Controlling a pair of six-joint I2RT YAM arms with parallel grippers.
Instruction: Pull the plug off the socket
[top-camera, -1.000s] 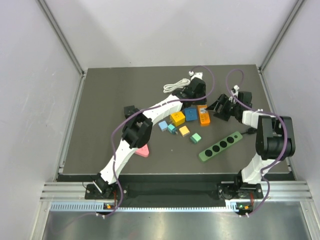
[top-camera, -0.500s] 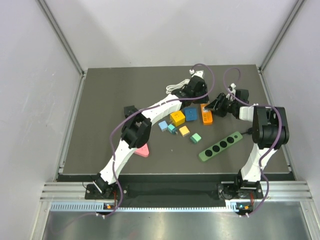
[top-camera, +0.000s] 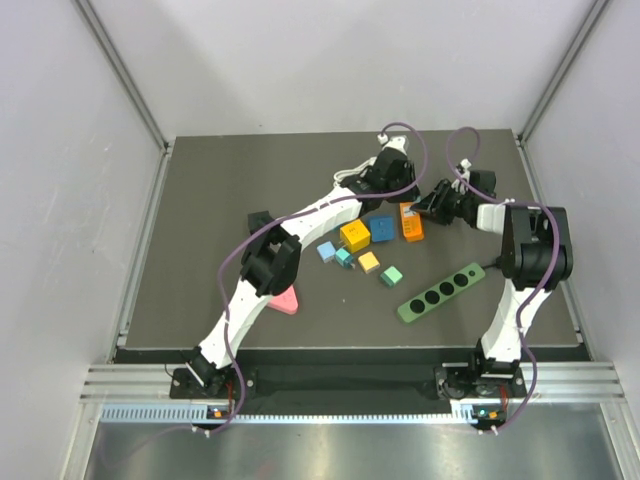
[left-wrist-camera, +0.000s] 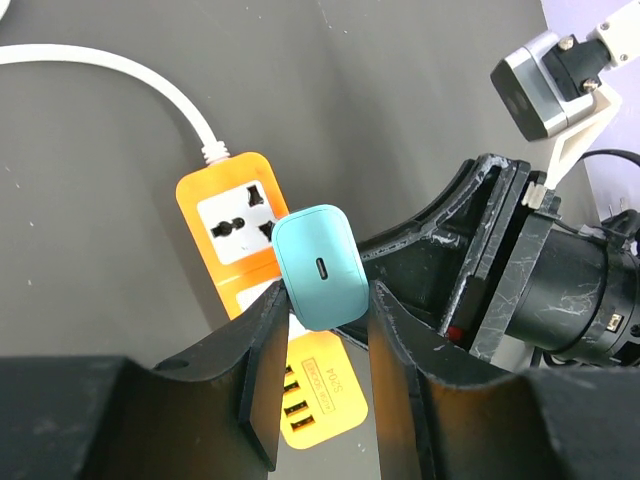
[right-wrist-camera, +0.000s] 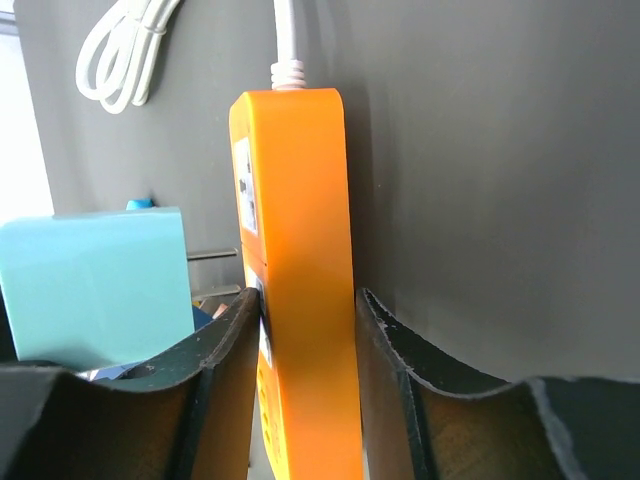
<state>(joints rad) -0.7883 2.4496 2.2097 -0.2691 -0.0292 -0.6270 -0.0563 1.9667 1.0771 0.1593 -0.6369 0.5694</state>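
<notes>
Next, the left gripper moves away, then back and down to the mat beside the small blocks.
An orange socket strip (top-camera: 411, 223) lies at the far middle of the mat, with a white cord at its far end. My right gripper (right-wrist-camera: 305, 310) is shut on the strip's two long sides (right-wrist-camera: 300, 250). A teal plug (left-wrist-camera: 318, 262) sits between the fingers of my left gripper (left-wrist-camera: 320, 300), which is shut on it above the strip's face (left-wrist-camera: 235, 215). In the right wrist view the plug (right-wrist-camera: 95, 285) stands off the strip's face, with metal prongs (right-wrist-camera: 215, 255) spanning the gap. I cannot tell if the prong tips are still inside. In the top view the left gripper (top-camera: 397, 192) hides the plug.
The strip's white cord coil (top-camera: 350, 172) lies behind the left wrist. Small coloured blocks, yellow (top-camera: 354, 236) and blue (top-camera: 381, 228) among them, lie just left of the strip. A green multi-hole strip (top-camera: 440, 292) lies nearer, a pink piece (top-camera: 287, 303) and a black box (top-camera: 260, 220) to the left.
Both grippers and the orange strip have shifted a little toward the far side of the mat. The left gripper has drawn back slightly from the strip.
</notes>
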